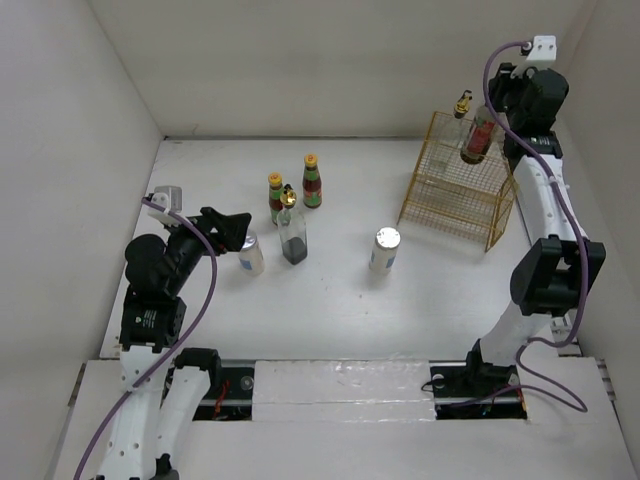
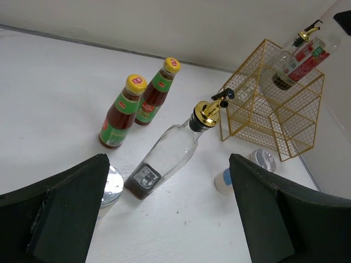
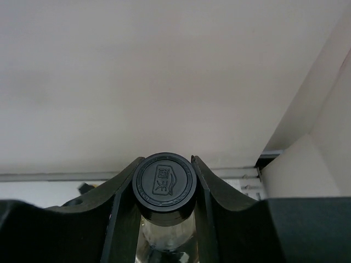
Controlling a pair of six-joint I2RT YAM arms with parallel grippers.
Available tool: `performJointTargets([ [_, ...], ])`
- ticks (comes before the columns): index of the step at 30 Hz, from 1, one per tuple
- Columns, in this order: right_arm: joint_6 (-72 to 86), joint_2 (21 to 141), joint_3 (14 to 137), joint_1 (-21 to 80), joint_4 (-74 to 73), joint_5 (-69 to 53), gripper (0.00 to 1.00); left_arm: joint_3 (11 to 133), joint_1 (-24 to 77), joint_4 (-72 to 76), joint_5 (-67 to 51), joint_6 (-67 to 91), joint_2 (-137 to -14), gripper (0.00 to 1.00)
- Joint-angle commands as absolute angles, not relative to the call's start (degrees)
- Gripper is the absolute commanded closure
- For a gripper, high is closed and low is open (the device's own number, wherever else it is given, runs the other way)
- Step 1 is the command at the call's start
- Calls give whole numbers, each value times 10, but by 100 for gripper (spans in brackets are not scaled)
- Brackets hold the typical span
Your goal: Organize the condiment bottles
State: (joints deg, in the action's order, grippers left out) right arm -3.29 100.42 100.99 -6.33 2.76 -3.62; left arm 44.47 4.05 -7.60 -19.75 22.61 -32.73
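The right gripper comes down toward the open space beside the gold-spouted bottle next and releases the black cap, as the held bottle still hangs above the rack.
My right gripper [image 3: 165, 171] is shut on the black cap [image 3: 165, 185] of a clear glass bottle [image 1: 478, 141] with a red label, held tilted over the top of the yellow wire rack [image 1: 447, 203]. A gold-spouted bottle [image 1: 462, 103] stands just left of it. My left gripper [image 2: 170, 219] is open and empty, high over the table beside a silver-lidded white shaker [image 2: 113, 185]. Ahead of it stand a clear gold-spouted bottle [image 2: 171, 152] with dark sauce, two red-sauce bottles [image 2: 123, 112] [image 2: 157, 92] with yellow caps, and a second shaker [image 2: 256, 164].
The rack stands at the back right near the right wall [image 1: 610, 90]. The enclosure's left wall [image 1: 60, 150] and back wall close off the table. The right arm [image 1: 545, 250] rises along the right side.
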Motion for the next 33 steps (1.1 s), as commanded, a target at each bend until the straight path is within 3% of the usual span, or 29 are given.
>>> performJointTargets([
  [1, -12, 962, 977, -71, 150, -69, 100, 446, 42, -55, -207, 223, -328, 13],
  [5, 2, 968, 936, -77, 163, -95, 100, 446, 42, -55, -207, 223, -323, 13],
  [9, 16, 979, 904, -83, 180, -106, 91, 446, 42, -55, -207, 223, -323, 13],
  [16, 21, 985, 875, -89, 174, -105, 63, 446, 42, -50, -201, 223, -323, 13],
  [18, 21, 985, 875, -89, 167, -100, 50, 446, 42, -50, -201, 223, -323, 13],
  [24, 33, 977, 894, -89, 123, -78, 30, 446, 42, -50, -201, 223, -323, 13],
  [28, 47, 948, 907, -94, 116, -83, 27, 446, 42, -50, -201, 223, -317, 13],
  [33, 53, 866, 881, -79, 121, -77, 29, 446, 42, -50, -206, 223, -324, 13],
])
